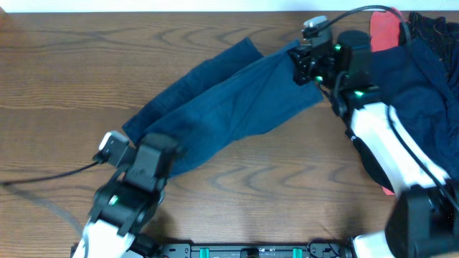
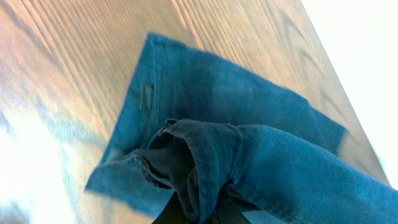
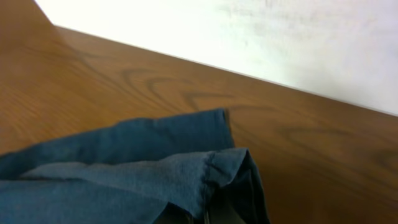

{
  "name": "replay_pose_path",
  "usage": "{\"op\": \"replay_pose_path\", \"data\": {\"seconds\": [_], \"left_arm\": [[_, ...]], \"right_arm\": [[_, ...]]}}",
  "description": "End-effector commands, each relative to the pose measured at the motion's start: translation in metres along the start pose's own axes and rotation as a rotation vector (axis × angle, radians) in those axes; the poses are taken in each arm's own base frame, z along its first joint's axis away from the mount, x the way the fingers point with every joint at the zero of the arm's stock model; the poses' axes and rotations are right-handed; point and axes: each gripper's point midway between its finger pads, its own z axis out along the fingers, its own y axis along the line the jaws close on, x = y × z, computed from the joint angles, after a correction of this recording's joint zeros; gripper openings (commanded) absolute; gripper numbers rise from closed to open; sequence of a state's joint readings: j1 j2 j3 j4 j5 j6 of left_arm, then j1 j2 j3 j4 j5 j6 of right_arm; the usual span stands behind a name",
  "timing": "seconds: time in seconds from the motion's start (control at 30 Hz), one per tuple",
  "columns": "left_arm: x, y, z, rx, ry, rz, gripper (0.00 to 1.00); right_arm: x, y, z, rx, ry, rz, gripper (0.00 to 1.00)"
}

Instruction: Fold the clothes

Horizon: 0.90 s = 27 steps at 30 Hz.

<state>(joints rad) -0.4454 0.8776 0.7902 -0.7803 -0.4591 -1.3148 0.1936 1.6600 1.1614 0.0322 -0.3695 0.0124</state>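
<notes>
Next, my right gripper will go left in the overhead view, over the lower layer's back corner [image 1: 249,43] [image 3: 219,117], and release the garment's end, because that corner lies uncovered.
A navy shorts-like garment [image 1: 229,100] lies stretched across the wooden table from lower left to upper right. My left gripper [image 1: 161,147] is shut on its lower-left end; in the left wrist view the bunched hem [image 2: 205,168] rises out of the jaws [image 2: 202,214]. My right gripper [image 1: 305,66] is shut on the upper-right end; in the right wrist view a folded corner of the cloth [image 3: 217,171] sits in the jaws [image 3: 208,218]. The cloth between the grippers is pulled taut.
A pile of dark navy clothes [image 1: 423,79] lies at the right edge under my right arm, with a coral-red piece [image 1: 385,29] at the back. The table's back edge and a white wall [image 3: 249,31] are close behind the right gripper.
</notes>
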Motion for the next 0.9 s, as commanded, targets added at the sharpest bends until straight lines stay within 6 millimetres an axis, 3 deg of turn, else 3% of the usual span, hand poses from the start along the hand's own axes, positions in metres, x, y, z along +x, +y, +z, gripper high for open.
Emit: {"op": "replay_pose_path", "data": {"seconds": [0.0, 0.17, 0.4, 0.53, 0.7, 0.73, 0.8, 0.83, 0.87], "left_arm": [[-0.025, 0.009, 0.020, -0.118, -0.199, 0.020, 0.07], [-0.027, 0.009, 0.056, -0.207, -0.249, 0.018, 0.07], [-0.043, 0.016, 0.087, -0.261, -0.286, -0.071, 0.07], [-0.046, 0.016, 0.097, -0.258, -0.281, -0.107, 0.07], [-0.044, 0.020, 0.110, -0.288, -0.281, -0.101, 0.07], [-0.042, 0.021, 0.112, -0.293, -0.279, -0.098, 0.08], [-0.039, 0.024, 0.117, -0.312, -0.275, -0.087, 0.36], [-0.039, 0.026, 0.120, -0.321, -0.273, -0.085, 0.57], [-0.039, 0.028, 0.122, -0.329, -0.274, -0.081, 0.77]], "right_arm": [[0.005, -0.028, 0.021, 0.104, -0.011, -0.008, 0.01], [0.012, -0.030, 0.048, 0.089, -0.053, -0.028, 0.01], [-0.011, -0.017, 0.063, 0.059, -0.201, -0.088, 0.01], [-0.003, -0.007, 0.079, 0.042, -0.214, -0.102, 0.01], [0.022, 0.006, 0.108, 0.005, -0.208, -0.113, 0.02], [0.026, 0.009, 0.113, 0.000, -0.202, -0.114, 0.08], [0.039, 0.012, 0.126, -0.011, -0.176, -0.111, 0.61], [0.046, 0.013, 0.131, -0.014, -0.156, -0.108, 0.99], [0.053, 0.012, 0.134, -0.013, -0.132, -0.102, 0.99]]}}
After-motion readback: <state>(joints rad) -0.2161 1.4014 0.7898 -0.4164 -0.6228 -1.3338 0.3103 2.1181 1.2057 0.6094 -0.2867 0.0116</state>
